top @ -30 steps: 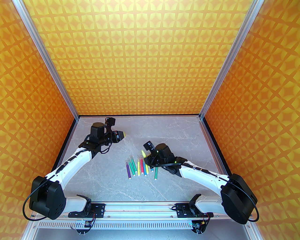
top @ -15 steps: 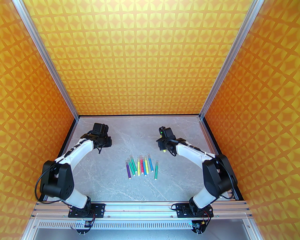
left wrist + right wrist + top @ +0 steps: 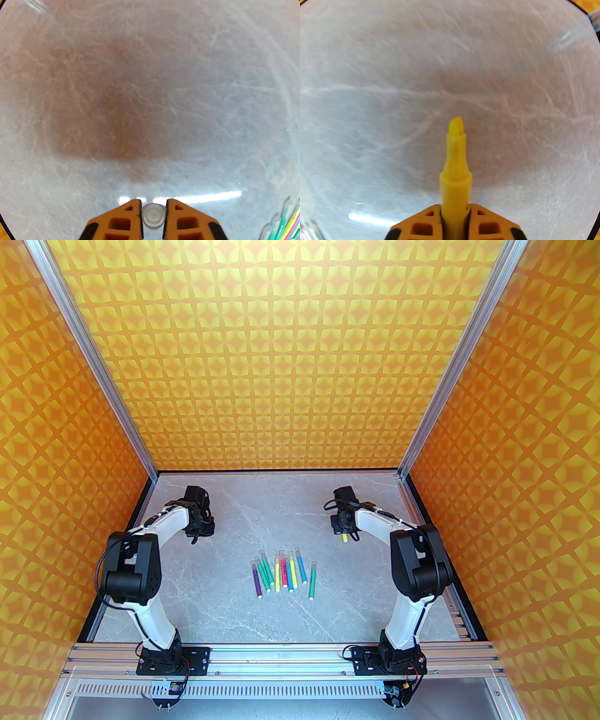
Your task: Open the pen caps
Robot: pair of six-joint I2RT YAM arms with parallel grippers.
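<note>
I should next bring my right gripper down to the bare grey marble below, clear of the marker row, and let go of the uncapped yellow marker (image 3: 345, 537).
My left gripper (image 3: 153, 206) is shut on a whitish pen cap (image 3: 153, 215), seen end-on between the orange fingers. In the top view the left gripper (image 3: 200, 528) hangs over the table's far left. My right gripper (image 3: 454, 208) is shut on an uncapped yellow marker (image 3: 455, 173), its tip pointing toward the far wall. From above, that right gripper (image 3: 343, 529) sits at the far right, and the yellow marker (image 3: 345, 537) pokes out below it. Several capped markers (image 3: 281, 573) lie in a row mid-table, with their clear pen caps (image 3: 261, 554) at the far ends.
The grey marble table (image 3: 234, 615) is boxed in by orange patterned walls on three sides. The ends of the marker row (image 3: 286, 222) show at the lower right of the left wrist view. Both arm bases stand on the rail (image 3: 281, 655) at the near edge.
Both arms have drawn apart and folded up. The left gripper moved back toward the left wall, and the right gripper swung from the marker row to the far right with the yellow marker.
</note>
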